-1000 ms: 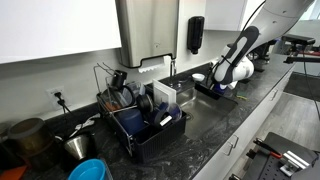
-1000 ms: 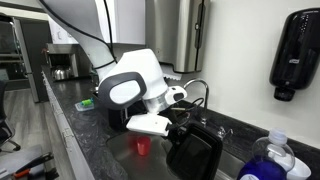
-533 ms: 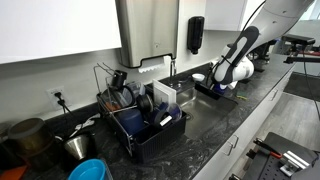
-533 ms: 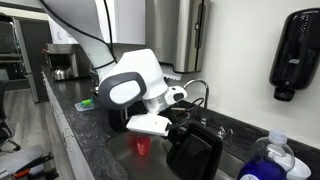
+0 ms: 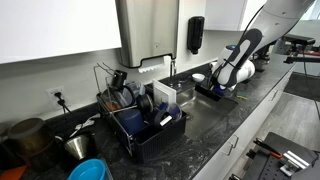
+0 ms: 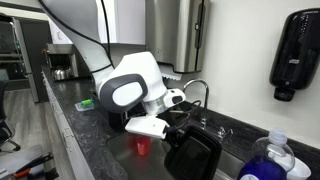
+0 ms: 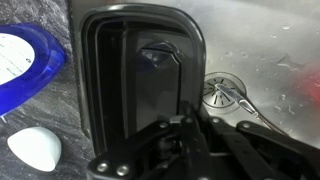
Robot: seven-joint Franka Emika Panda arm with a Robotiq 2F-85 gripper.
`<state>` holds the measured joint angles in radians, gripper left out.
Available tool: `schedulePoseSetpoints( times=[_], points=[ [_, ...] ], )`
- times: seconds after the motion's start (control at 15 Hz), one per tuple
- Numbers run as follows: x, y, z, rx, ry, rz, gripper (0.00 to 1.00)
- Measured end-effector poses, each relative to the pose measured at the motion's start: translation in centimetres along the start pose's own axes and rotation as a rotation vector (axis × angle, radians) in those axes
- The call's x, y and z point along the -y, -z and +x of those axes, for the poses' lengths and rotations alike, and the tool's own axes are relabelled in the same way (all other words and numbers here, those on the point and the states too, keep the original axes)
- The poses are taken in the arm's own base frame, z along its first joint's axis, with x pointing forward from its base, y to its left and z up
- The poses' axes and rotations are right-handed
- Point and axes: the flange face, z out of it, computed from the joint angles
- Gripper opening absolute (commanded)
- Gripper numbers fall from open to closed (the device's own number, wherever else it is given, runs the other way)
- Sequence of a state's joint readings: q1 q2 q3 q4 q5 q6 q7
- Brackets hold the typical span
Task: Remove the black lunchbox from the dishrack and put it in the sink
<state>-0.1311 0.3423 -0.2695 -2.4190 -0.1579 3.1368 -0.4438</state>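
The lunchbox still hangs above the sink, so the gripper needs to move down next to reach the bottom of the sink beside the drain before it lets go of the lunchbox's edge.
The black lunchbox point(image 7: 135, 80) is a glossy flat rectangular container that hangs from my gripper point(image 7: 190, 125), which is shut on its near rim. In the wrist view it lies over the left part of the steel sink point(image 7: 260, 50), beside the drain point(image 7: 222, 93). In both exterior views the lunchbox point(image 5: 208, 90) point(image 6: 195, 155) is held tilted at the sink point(image 5: 185, 93) under the gripper point(image 5: 222, 82) point(image 6: 172, 112). The dishrack point(image 5: 145, 122) stands on the counter on the other side of the sink, with pans and a blue bowl in it.
A chrome faucet point(image 6: 196, 90) rises behind the sink. A small red thing point(image 6: 141, 146) lies in the basin. A blue bottle point(image 7: 25, 65) and a white object point(image 7: 35, 148) sit on the dark counter beside the sink. A black soap dispenser point(image 6: 296, 55) hangs on the wall.
The gripper and the lunchbox have shifted only slightly at the sink; the grip is unchanged.
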Motion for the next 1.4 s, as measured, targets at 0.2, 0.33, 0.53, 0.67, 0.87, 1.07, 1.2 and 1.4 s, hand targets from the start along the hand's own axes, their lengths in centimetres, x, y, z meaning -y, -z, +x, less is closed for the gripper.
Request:
schedulePoseSetpoints(
  times=[0.2,0.33,0.53,0.67,0.87,1.07,1.2,1.4],
  points=[
    [-0.2,-1.4,-0.9,0.025,-0.011,0.003,0.02],
    [-0.4,-2.4,-1.4,0.036,-0.014,0.003,0.02],
    [-0.6,-3.7,-1.7,0.043,-0.011,0.001,0.02],
    [-0.5,-4.7,-1.8,0.044,-0.007,0.000,0.02],
    [-0.3,-6.5,-1.9,0.046,0.001,-0.003,0.02],
    [0.0,-8.4,-1.9,0.027,0.013,-0.016,0.02],
    [0.3,-9.7,-1.9,0.010,0.023,-0.026,0.02],
    [0.7,-11.4,-1.9,-0.011,0.039,-0.036,0.02]
  ],
)
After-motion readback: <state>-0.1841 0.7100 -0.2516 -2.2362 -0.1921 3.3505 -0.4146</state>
